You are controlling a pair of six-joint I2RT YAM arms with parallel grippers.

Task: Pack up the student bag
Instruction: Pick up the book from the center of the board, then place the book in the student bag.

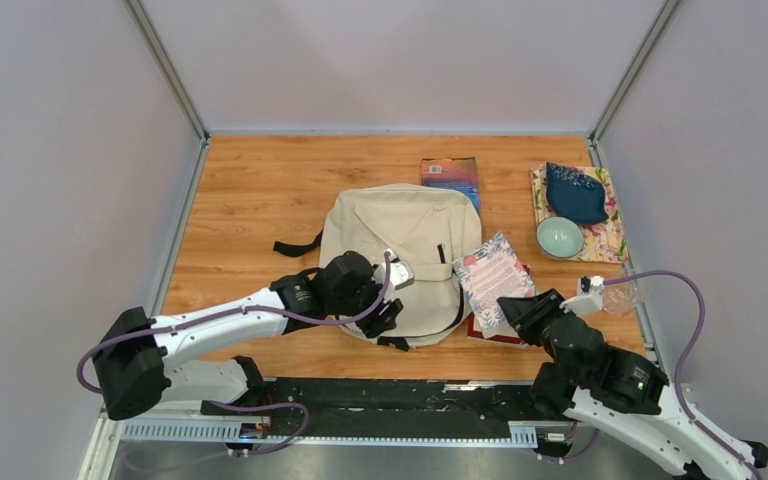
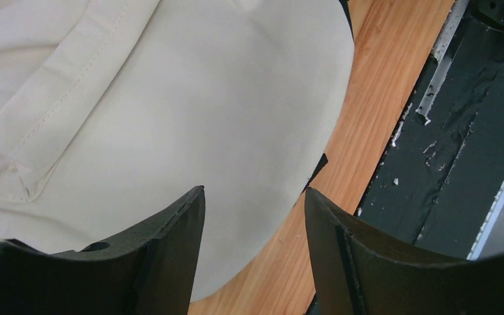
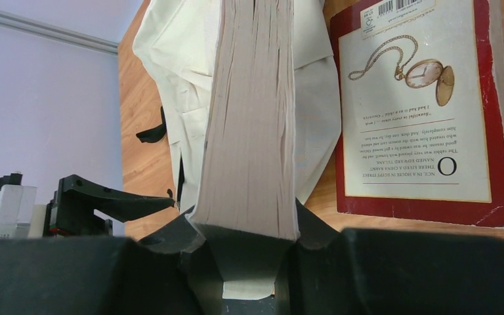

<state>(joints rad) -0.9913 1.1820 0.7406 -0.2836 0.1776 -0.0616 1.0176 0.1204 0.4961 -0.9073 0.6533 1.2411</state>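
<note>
My left gripper is open, and the bag's near cream rim [image 1: 403, 335] [image 2: 294, 187] is still below its fingers, so it will move down onto that rim next, toward the end of the black strap.
The student bag [image 1: 400, 245], a beige canvas backpack with black straps, lies flat in the middle of the wooden table. My left gripper [image 1: 382, 318] hovers open over its near edge. In the left wrist view nothing sits between the two fingers of this gripper [image 2: 254, 197], only the bag's cloth [image 2: 170, 98] and bare wood below. My right gripper [image 1: 513, 303] is shut on a thick paperback [image 1: 495, 272] with a pink floral cover, held just right of the bag. The right wrist view has that book's page edge [image 3: 252, 118] running up from the gripper [image 3: 246, 223].
A red-bordered book [image 3: 420, 111] lies flat under the held paperback, right of the bag. Another book [image 1: 450, 172] lies behind the bag. At the back right, a floral mat [image 1: 610, 235] carries a dark blue pouch [image 1: 575, 192] and a teal bowl [image 1: 559, 237].
</note>
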